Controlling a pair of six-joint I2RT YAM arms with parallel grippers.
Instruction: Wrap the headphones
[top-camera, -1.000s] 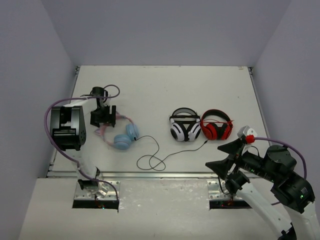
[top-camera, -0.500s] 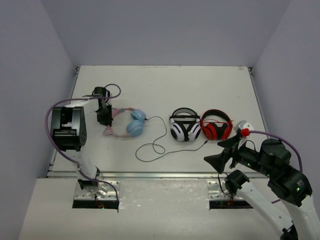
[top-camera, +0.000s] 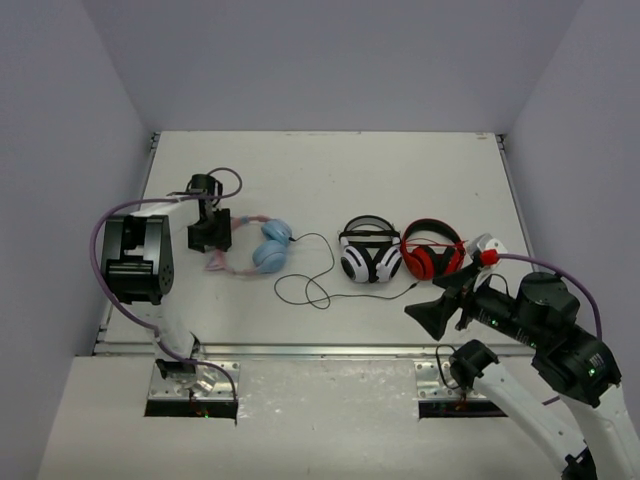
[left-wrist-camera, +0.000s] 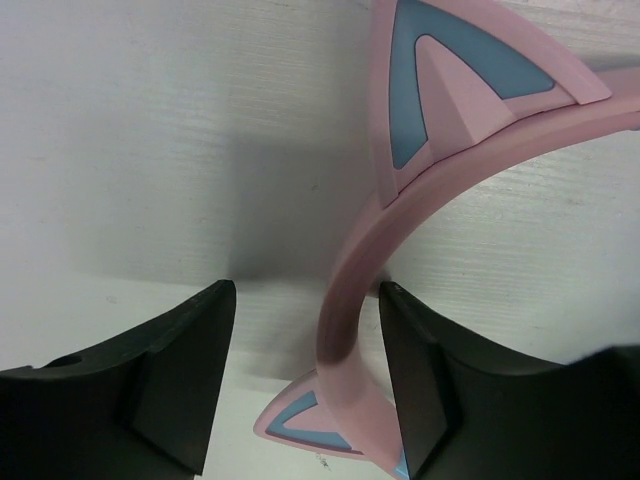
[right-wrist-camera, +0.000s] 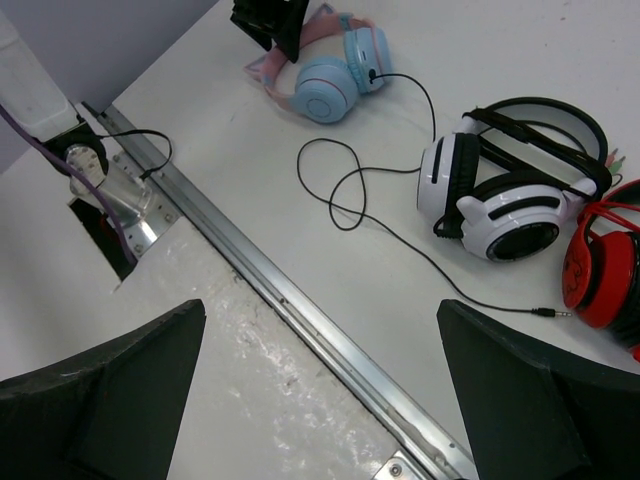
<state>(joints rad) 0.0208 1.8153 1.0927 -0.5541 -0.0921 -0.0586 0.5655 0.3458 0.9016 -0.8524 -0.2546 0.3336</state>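
My left gripper should move gently to the right in the wrist view and close on the headband (left-wrist-camera: 350, 300) between the cat ears, because the headband is nearer the finger on that side.
The headphones (top-camera: 262, 246) lie at the table's left, with light-blue ear cups, a pink headband (left-wrist-camera: 350, 300) and two cat ears (left-wrist-camera: 450, 70). My left gripper (top-camera: 210, 232) is open and straddles the headband. In the left wrist view (left-wrist-camera: 305, 288) the band lies close to the right finger, with a wider gap to the left finger. The thin black cable (top-camera: 315, 288) loops loosely toward the table's front. My right gripper (top-camera: 447, 303) is wide open and empty over the near edge (right-wrist-camera: 322, 303). It is far from the headphones (right-wrist-camera: 330, 80) and the cable (right-wrist-camera: 340, 185).
A white-and-black pair (top-camera: 368, 255) and a red-and-black pair (top-camera: 432, 252) lie side by side at centre right. They also show in the right wrist view, white (right-wrist-camera: 500, 200) and red (right-wrist-camera: 600, 265). A cable plug (right-wrist-camera: 555, 313) lies before them. A metal rail (right-wrist-camera: 300, 310) edges the table front.
The headphones have moved right and away from the front edge with the left gripper, dragging the cable loop along. The right arm has shifted slightly left.
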